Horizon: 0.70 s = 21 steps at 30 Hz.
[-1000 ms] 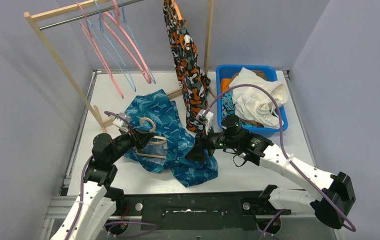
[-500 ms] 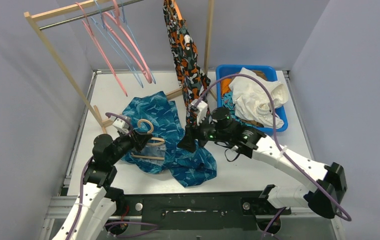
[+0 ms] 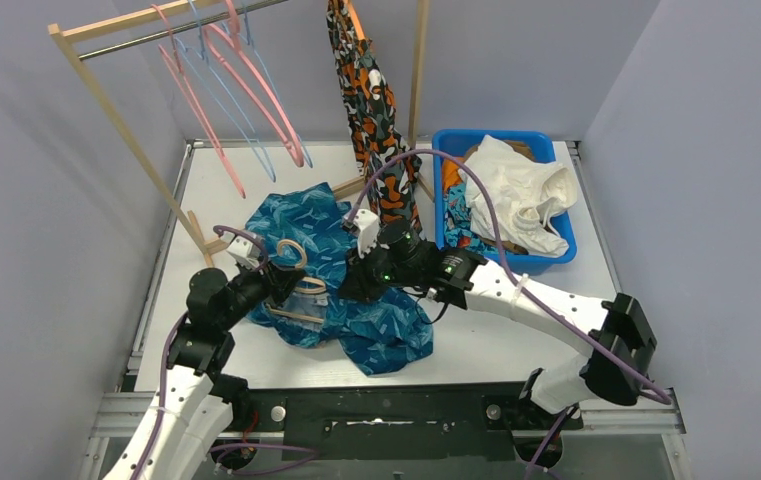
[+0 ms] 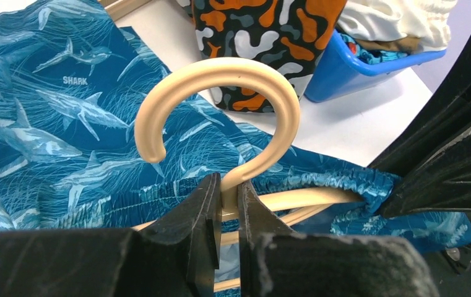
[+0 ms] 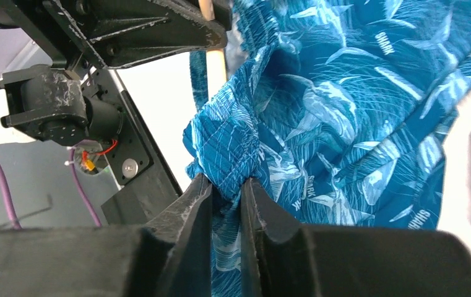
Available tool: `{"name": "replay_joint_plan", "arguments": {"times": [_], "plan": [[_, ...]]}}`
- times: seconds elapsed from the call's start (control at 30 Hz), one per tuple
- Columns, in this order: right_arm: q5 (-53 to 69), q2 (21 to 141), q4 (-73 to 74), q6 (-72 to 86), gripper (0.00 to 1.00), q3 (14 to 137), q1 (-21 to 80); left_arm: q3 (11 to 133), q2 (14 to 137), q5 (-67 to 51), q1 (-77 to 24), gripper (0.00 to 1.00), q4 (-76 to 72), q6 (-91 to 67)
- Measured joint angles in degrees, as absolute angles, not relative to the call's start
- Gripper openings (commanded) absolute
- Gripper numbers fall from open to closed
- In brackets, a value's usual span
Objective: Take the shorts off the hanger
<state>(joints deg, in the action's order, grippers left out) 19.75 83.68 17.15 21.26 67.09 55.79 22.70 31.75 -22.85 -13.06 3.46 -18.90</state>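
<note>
The hanger's bar still runs into the shorts' waistband. The robot's right gripper will pull the bunched fold of the shorts to the right in the top view, away from the hanger, and then let go.
The teal shark-print shorts lie crumpled on the table, still draped over a cream hanger. My left gripper is shut on the hanger's neck just below the hook, the fingers pinching it. The hanger's bar runs into the elastic waistband. My right gripper is shut on a bunched fold of the shark shorts, right beside the left gripper. In the top view the right gripper sits over the shorts' middle.
Orange-black-white camouflage shorts hang from the wooden rack at the back. Pink and blue empty hangers hang at the left. A blue bin at the right holds white shorts and other cloth.
My right arm has swung left across the shorts to the hanger and its jaws have closed on the shark-print fabric. The left gripper has kept its hold in place.
</note>
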Motion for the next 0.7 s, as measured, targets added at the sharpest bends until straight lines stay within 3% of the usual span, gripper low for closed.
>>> {"name": "replay_joint_plan", "arguments": {"times": [0.3, 0.5, 0.7], "plan": [[14.3, 71.2, 11.8, 20.0, 0.00, 58.2, 55.4, 24.3, 28.9, -23.8, -15.5, 0.00, 3.2, -21.3], [7.7, 60.7, 15.4, 20.0, 0.00, 53.3, 47.2, 24.4, 27.7, -13.7, -13.7, 0.00, 6.2, -19.1], [7.2, 59.6, 18.0, 19.5, 0.00, 52.3, 46.8, 24.4, 27.5, -11.2, -13.7, 0.00, 7.9, -18.8]]}}
